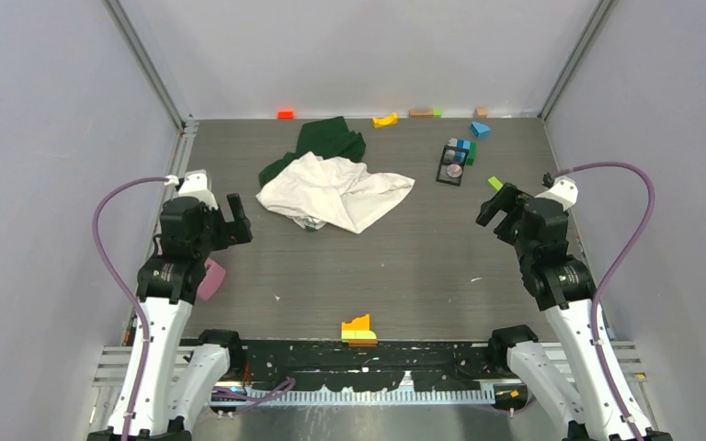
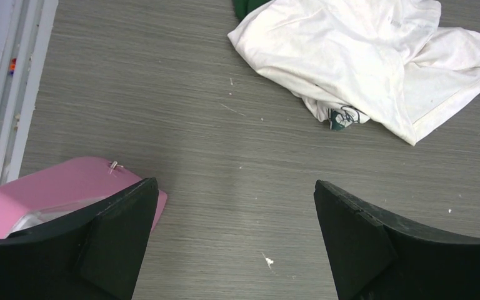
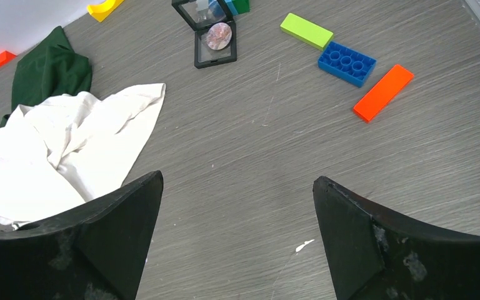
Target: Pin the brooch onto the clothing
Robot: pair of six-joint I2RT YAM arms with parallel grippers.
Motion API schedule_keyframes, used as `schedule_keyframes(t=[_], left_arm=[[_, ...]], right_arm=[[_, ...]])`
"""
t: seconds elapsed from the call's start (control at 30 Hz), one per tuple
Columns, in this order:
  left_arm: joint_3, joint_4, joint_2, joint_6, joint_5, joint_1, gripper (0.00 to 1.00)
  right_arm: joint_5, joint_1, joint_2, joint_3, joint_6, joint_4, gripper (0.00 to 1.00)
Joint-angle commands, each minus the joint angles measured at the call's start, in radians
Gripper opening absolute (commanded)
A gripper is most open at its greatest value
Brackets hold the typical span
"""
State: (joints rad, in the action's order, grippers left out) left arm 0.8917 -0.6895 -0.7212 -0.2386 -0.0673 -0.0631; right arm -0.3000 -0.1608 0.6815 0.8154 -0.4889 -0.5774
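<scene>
My right gripper swings toward the left in the top view next, then down onto the white T-shirt's near edge, since the T-shirt lies crumpled over its print.
The clothing (image 1: pixel 333 188) is a crumpled white T-shirt with dark green sleeves, heaped at the table's far middle; its print is folded under. It also shows in the left wrist view (image 2: pixel 362 56) and the right wrist view (image 3: pixel 62 156). The brooch (image 1: pixel 454 171) is a small pinkish-brown disc lying in an open black square case at the far right, also in the right wrist view (image 3: pixel 218 35). My left gripper (image 1: pixel 236 219) is open and empty, near the left edge. My right gripper (image 1: pixel 496 204) is open and empty, just near of the brooch case.
A pink object (image 1: pixel 210 278) lies by the left arm, also in the left wrist view (image 2: pixel 50 190). Toy blocks lie along the back wall, round the case and at the right (image 3: pixel 347 62). A yellow-orange block stack (image 1: pixel 358 329) sits at the near edge.
</scene>
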Motion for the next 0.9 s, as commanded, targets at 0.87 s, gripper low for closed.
schedule_keyframes(t=[0.87], left_arm=[[-0.011, 0.002, 0.003, 0.006, 0.026, 0.007, 1.0]], right_arm=[[0.218, -0.619, 1.224, 0.604, 0.083, 0.303, 0.86]])
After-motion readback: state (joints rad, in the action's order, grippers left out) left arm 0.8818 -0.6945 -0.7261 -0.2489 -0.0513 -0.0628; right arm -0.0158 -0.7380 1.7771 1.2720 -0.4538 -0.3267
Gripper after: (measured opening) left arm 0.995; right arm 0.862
